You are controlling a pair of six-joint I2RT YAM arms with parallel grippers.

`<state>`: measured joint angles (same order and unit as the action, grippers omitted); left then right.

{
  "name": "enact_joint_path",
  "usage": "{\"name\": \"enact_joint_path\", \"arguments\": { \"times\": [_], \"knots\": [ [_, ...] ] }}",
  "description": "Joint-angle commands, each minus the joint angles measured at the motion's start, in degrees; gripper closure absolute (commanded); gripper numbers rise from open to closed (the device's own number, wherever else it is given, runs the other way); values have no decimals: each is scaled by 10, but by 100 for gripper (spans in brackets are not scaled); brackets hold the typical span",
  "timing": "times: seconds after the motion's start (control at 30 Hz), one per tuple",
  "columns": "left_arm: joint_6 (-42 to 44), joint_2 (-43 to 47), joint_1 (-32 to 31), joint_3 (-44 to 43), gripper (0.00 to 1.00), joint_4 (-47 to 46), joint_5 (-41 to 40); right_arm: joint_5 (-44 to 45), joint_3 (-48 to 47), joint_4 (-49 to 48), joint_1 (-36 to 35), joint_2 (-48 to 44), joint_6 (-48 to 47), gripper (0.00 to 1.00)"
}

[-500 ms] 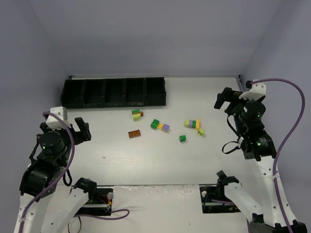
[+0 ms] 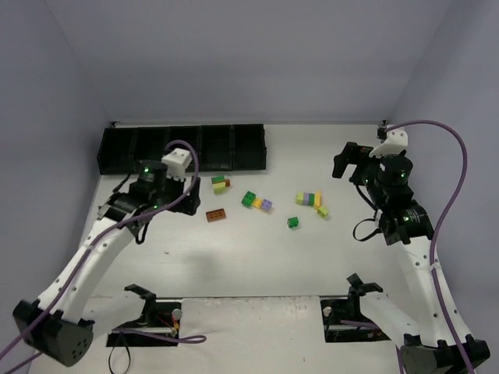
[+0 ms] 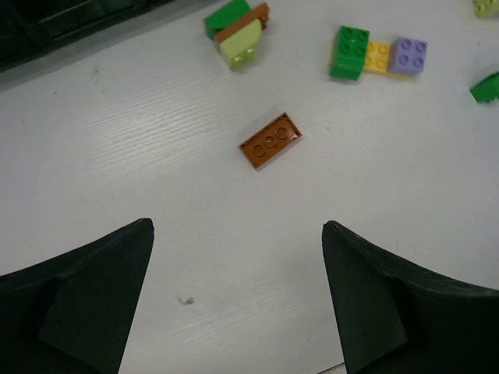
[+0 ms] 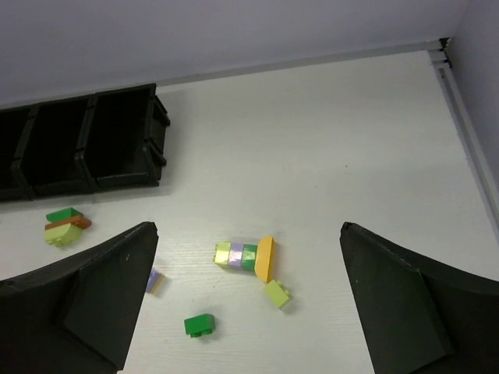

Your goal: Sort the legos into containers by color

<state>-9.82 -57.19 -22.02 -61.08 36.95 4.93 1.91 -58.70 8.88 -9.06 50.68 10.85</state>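
Observation:
My left gripper goes down and to the right in the top view next, turning its fingers onto the angled orange-brown brick's long sides.
The legos lie loose mid-table. An orange-brown brick [image 2: 216, 215] lies flat, ahead of my left gripper in its wrist view [image 3: 270, 140]. A green, brown and lime stack [image 2: 220, 184] sits near the containers [image 2: 183, 148], a row of black bins at the back left. A green, yellow and lilac group [image 2: 256, 201] lies in the middle. A lime, lilac, green and yellow row [image 4: 245, 255], a lime brick [image 4: 276, 294] and a green brick [image 4: 199, 325] lie to the right. My left gripper [image 2: 187, 204] is open and empty, left of the brown brick. My right gripper [image 2: 351, 165] is open and empty, above the table's right side.
Grey walls close the table at the back and both sides. A metal rail [image 4: 468, 132] runs along the right edge. The bins' right end [image 4: 129, 136] shows in the right wrist view. A small dark speck [image 3: 185, 299] marks the table between my left fingers.
My left arm has swung from the near left corner out over the table, towards the orange-brown brick. My right gripper has shifted a little to the left.

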Motion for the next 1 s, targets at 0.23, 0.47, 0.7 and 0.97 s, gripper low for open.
{"name": "enact_joint_path", "arguments": {
  "times": [0.23, 0.47, 0.7, 0.97],
  "knots": [
    [160, -218, -60, -28, 18, -110, 93, -96, 1, -21, -3, 10, 11, 0],
    [208, -346, -62, -83, 18, -105, 78, -105, 6, 3, -3, 3, -1, 0],
    [248, -421, -62, -120, 18, -102, 72, -104, 9, 17, -3, -7, -11, 0],
    [249, -483, -61, -120, 28, -98, 93, -96, 12, 30, -3, -15, -13, 0]
  ]
}}
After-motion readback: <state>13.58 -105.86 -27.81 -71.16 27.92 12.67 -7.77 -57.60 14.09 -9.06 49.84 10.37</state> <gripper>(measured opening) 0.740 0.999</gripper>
